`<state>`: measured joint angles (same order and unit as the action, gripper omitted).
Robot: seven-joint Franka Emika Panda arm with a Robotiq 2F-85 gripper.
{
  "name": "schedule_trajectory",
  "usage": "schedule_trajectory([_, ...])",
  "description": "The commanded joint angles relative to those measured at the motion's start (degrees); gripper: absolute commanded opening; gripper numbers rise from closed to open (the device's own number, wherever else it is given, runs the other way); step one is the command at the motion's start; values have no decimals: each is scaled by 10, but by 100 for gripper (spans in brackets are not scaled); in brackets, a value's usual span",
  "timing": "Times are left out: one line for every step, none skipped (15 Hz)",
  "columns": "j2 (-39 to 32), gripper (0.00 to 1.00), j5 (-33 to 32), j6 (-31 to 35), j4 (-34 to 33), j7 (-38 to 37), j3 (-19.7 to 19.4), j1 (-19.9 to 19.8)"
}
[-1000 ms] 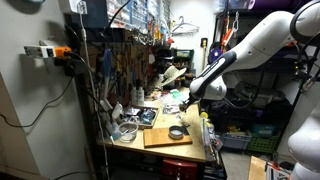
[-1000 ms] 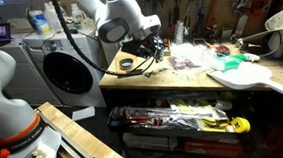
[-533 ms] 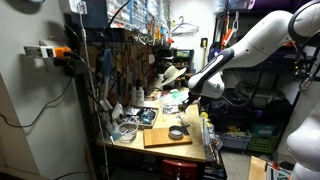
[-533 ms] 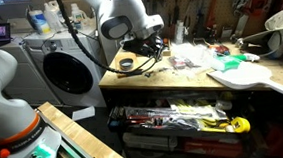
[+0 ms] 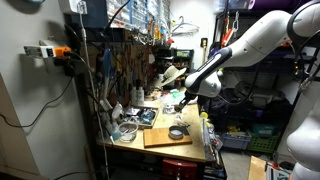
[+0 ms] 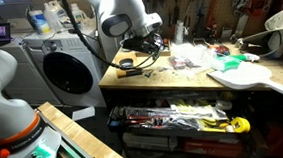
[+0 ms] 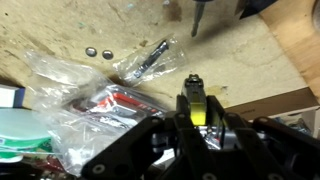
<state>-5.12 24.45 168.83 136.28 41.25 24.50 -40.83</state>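
My gripper moves down next with a slight turn onto the bare wood beside the plastic bag and releases the tool, since that patch lies clear.
My gripper (image 7: 197, 112) is shut on a small yellow and black tool (image 7: 196, 104), which stands upright between the two black fingers. It hovers above the wooden workbench top (image 7: 230, 55), just beside a crinkled clear plastic bag (image 7: 75, 95) with red-labelled contents. A dark metal bit (image 7: 150, 60) and two small washers (image 7: 98, 51) lie on the wood beyond the tool. In both exterior views the gripper (image 5: 181, 103) (image 6: 150, 50) hangs low over the cluttered bench, close to a dark round pan (image 5: 176, 132) (image 6: 126, 63).
A wooden board (image 5: 160, 138) lies at the bench front. A pegboard wall of tools (image 5: 130, 60) stands behind. A white dustpan (image 6: 244, 77) lies on the bench, with a washing machine (image 6: 66, 74) beside it and a tool shelf (image 6: 174, 117) below.
The gripper has moved a little sideways along the bench and slightly upward, still holding the yellow and black tool. Nothing else has moved.
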Motion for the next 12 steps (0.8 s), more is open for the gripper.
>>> schedule_trajectory([-30,6,-7,-32,-43,33,11,3])
schedule_trajectory([-37,6,-10,-38,-50,36,12,4])
schedule_trajectory([-45,6,-12,-47,-58,42,14,5])
schedule_trajectory([-51,6,-21,-52,-63,41,12,7])
schedule_trajectory([-59,6,-26,-63,-69,46,11,9])
schedule_trajectory([-67,6,-27,-74,-75,55,13,9])
schedule_trajectory([-75,6,-33,-80,-79,59,12,10])
schedule_trajectory([-82,6,-33,-89,-83,68,13,11])
schedule_trajectory([-89,6,-38,-92,-86,72,12,13])
schedule_trajectory([-90,6,-19,-100,-91,91,-48,76])
schedule_trajectory([-97,6,-20,-98,-93,102,-55,84])
schedule_trajectory([-102,6,-15,-99,-96,117,-66,98])
